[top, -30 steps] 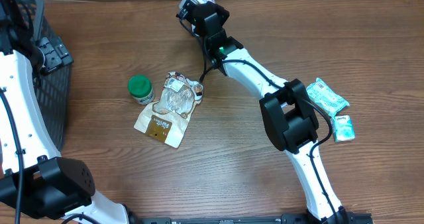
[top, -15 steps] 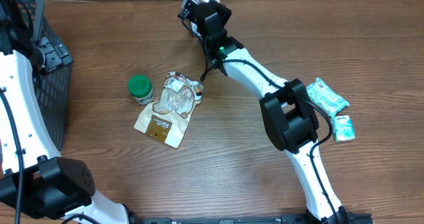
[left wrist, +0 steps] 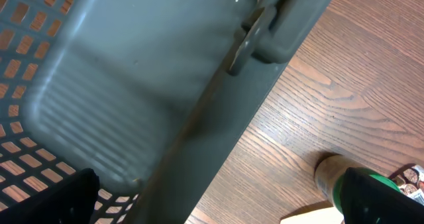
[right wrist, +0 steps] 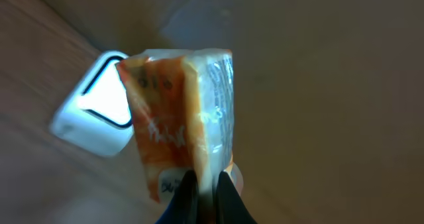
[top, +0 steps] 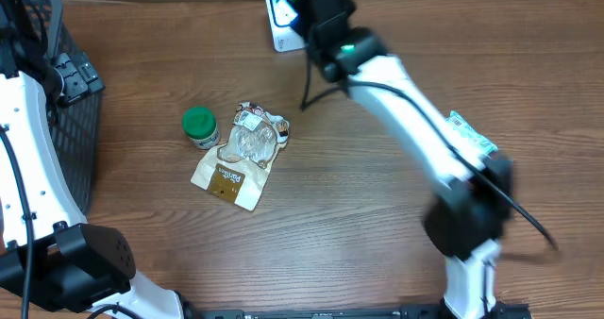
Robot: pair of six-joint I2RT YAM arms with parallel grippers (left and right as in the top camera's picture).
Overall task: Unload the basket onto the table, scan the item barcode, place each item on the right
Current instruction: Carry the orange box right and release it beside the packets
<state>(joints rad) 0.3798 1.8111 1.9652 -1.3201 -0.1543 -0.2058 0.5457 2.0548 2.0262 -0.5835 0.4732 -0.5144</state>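
Observation:
I will next swing my right gripper back toward the teal packet [top: 471,133], below and to its right in the overhead view, and lower it to release there.
An orange and clear plastic packet [right wrist: 179,118] hangs pinched in my right gripper [right wrist: 205,184], which is shut on its lower edge. Just behind it to the left sits the white scanner [right wrist: 99,111] with its lit window. From overhead the scanner [top: 281,25] stands at the table's far edge, and the right gripper [top: 319,6] hovers just to its right; the packet is hidden there. My left gripper [left wrist: 225,207] is open over the rim of the dark basket [left wrist: 132,85], with nothing between its fingers.
A green-lidded jar [top: 199,126] and a tan pouch with clear wrappers [top: 241,154] lie mid-table. A teal packet [top: 464,128] peeks from behind the right arm. The dark mesh basket [top: 71,140] fills the left edge.
The right arm has swung, its elbow moving right and down, blurred in motion. Its gripper has shifted right, off the scanner, which now shows. The left arm is still.

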